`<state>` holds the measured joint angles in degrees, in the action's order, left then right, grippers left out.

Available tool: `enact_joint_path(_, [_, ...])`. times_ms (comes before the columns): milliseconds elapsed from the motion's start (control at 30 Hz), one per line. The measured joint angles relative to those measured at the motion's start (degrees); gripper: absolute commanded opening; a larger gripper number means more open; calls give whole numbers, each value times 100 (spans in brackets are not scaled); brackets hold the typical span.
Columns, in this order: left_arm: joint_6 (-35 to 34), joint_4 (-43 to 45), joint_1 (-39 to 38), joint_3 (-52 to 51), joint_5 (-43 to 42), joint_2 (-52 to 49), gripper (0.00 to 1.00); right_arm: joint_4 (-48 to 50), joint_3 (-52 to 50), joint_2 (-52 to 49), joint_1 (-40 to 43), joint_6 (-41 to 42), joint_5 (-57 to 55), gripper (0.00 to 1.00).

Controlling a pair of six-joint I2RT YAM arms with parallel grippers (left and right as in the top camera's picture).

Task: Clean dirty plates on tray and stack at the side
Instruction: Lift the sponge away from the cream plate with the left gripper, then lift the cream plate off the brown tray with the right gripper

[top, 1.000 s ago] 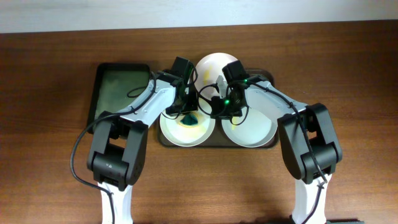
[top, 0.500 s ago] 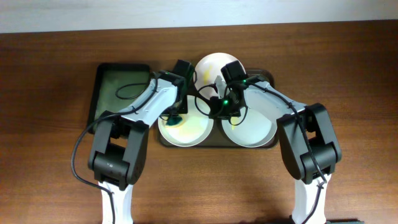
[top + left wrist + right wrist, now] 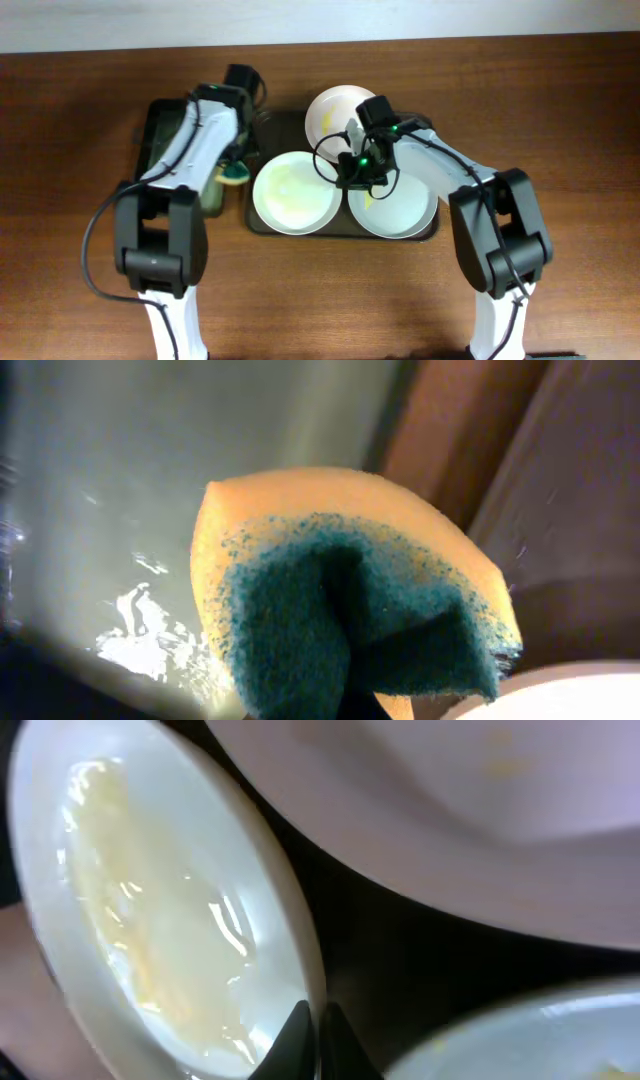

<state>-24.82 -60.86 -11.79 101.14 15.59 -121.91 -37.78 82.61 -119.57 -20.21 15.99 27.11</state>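
The robot's right gripper needs to rise, carry the plate past the tray point(image 3: 272, 128), move down and let go of it, because bare table lies to the gripper's right in the overhead view.
Three white plates lie on the dark tray point(image 3: 272, 128): a front left plate point(image 3: 295, 192) with a pale yellow film, a back plate point(image 3: 338, 112) with small yellow specks, and a front right plate point(image 3: 400, 208). My right gripper point(image 3: 345, 177) is shut on the right rim of the front left plate point(image 3: 150, 900), one finger on each side of it point(image 3: 312, 1020). My left gripper point(image 3: 234, 166) is shut on a yellow and green sponge point(image 3: 340, 590), held over the right edge of the black basin point(image 3: 168, 130). The sponge hides its fingers.
The basin holds greenish liquid point(image 3: 150, 480) and stands just left of the tray, with a strip of brown table point(image 3: 450, 430) between them. Cables loop over the tray around my right wrist point(image 3: 330, 160). Wooden table surrounds everything.
My left arm has swung left with the sponge, off the front left plate and over to the basin. My right gripper has kept its hold on that plate's rim.
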Motion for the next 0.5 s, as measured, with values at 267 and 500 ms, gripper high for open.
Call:
enact_joint_path(267, [55,-225,190,251,-713,1587,0,-315,192,643,11,-101,-271,4])
enact_joint_path(500, [365,-573,1158,251,-1443,1818,0,-1567,1405,931,-192,-435,-1908,4])
